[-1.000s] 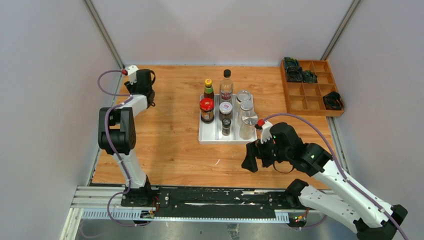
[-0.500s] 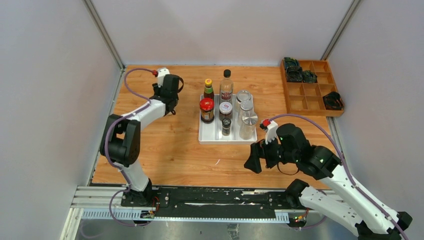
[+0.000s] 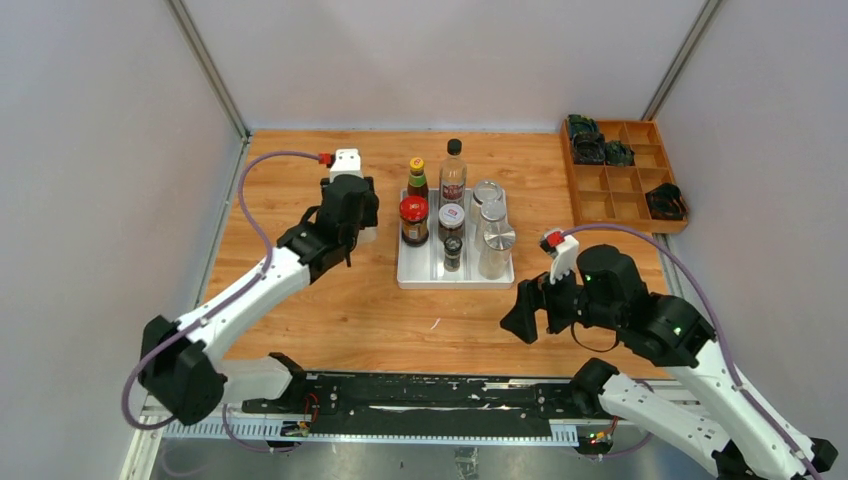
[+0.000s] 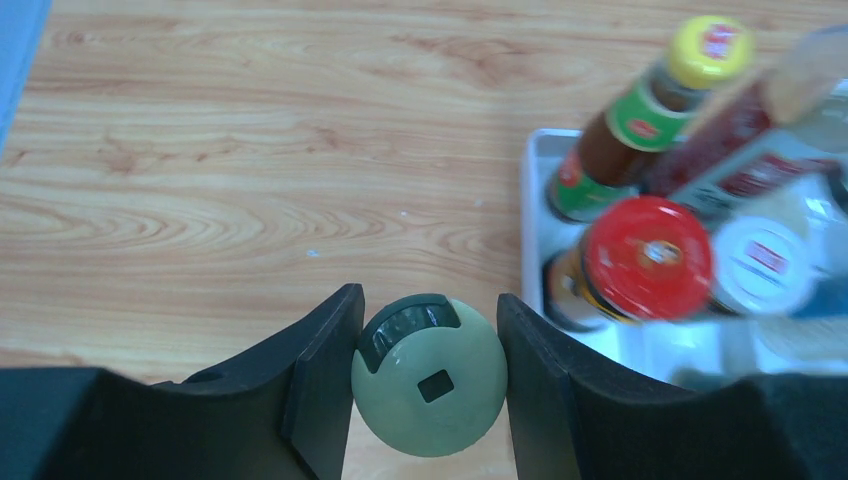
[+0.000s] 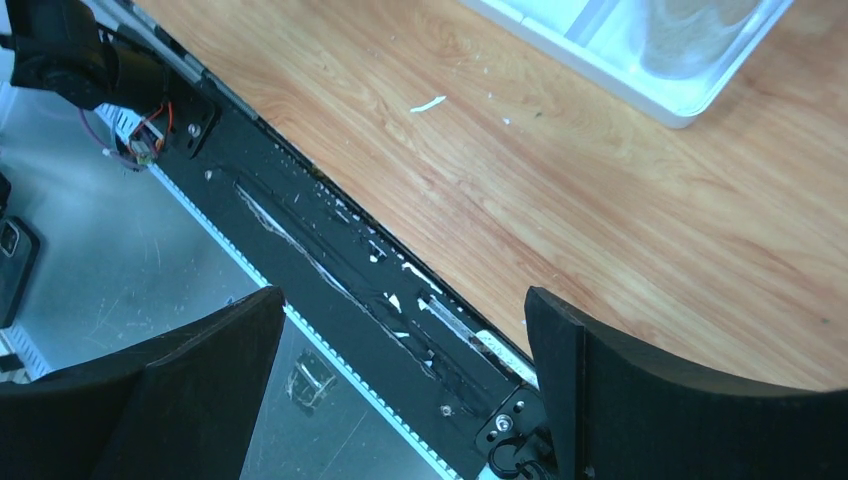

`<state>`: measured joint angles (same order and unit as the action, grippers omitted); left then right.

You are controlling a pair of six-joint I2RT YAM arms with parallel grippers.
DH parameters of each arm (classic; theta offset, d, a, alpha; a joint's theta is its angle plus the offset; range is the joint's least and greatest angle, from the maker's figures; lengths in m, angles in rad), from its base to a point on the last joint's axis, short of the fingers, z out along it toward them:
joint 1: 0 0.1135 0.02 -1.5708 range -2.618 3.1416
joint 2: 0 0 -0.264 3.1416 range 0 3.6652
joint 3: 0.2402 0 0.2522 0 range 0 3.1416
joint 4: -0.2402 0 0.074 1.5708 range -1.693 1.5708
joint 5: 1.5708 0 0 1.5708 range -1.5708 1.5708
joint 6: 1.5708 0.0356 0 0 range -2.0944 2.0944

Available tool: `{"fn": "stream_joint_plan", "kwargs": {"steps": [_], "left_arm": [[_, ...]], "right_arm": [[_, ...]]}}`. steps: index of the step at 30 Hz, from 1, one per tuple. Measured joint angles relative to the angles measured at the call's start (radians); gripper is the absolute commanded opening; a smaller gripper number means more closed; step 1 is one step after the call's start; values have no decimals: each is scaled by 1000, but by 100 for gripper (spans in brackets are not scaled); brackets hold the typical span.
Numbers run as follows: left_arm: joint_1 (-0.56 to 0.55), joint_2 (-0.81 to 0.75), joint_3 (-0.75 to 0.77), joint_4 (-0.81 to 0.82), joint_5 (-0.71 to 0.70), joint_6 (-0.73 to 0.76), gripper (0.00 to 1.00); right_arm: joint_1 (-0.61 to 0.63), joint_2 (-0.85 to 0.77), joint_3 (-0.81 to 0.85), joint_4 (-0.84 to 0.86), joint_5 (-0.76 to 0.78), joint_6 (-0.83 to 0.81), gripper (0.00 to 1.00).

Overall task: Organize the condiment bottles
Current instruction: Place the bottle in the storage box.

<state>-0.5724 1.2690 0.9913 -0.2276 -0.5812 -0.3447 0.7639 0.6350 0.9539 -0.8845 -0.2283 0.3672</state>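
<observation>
I should move my left gripper back and to the right in the top view next, over the tray corner by the red-lidded jar (image 3: 413, 219), then lower it and release, because that corner is empty.
A white tray (image 3: 420, 277) in the middle of the table holds the condiment bottles: a yellow-capped one (image 3: 416, 176), a tall black-capped one (image 3: 453, 168), a red-lidded jar (image 3: 413, 219), silver-lidded clear jars (image 3: 496, 247) and a small dark shaker (image 3: 452, 251). My left gripper (image 3: 352, 222) is just left of the tray, shut on a small shaker with a pale green cap (image 4: 430, 375). The yellow-capped bottle (image 4: 640, 115) and red lid (image 4: 647, 258) lie close on its right. My right gripper (image 3: 524, 318) hangs open and empty near the table's front edge.
A wooden compartment box (image 3: 624, 188) with dark objects sits at the back right. The black base rail (image 5: 330, 260) runs under my right gripper (image 5: 400, 335). Bare wood lies left of the tray and in front of it.
My left arm has swung from the far left wall across to the tray's left side. My right arm has drawn back a little to the right.
</observation>
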Motion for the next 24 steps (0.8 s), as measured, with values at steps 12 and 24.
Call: {"fn": "stream_joint_plan", "kwargs": {"steps": [12,24], "left_arm": [[-238,-238,-2,-117,109,42,45],[-359,-16,-23,34,136,79,44]], "right_arm": [[0,3,353,-146,394,-85,100],[-55,144,296,-106,423,-102,100]]}}
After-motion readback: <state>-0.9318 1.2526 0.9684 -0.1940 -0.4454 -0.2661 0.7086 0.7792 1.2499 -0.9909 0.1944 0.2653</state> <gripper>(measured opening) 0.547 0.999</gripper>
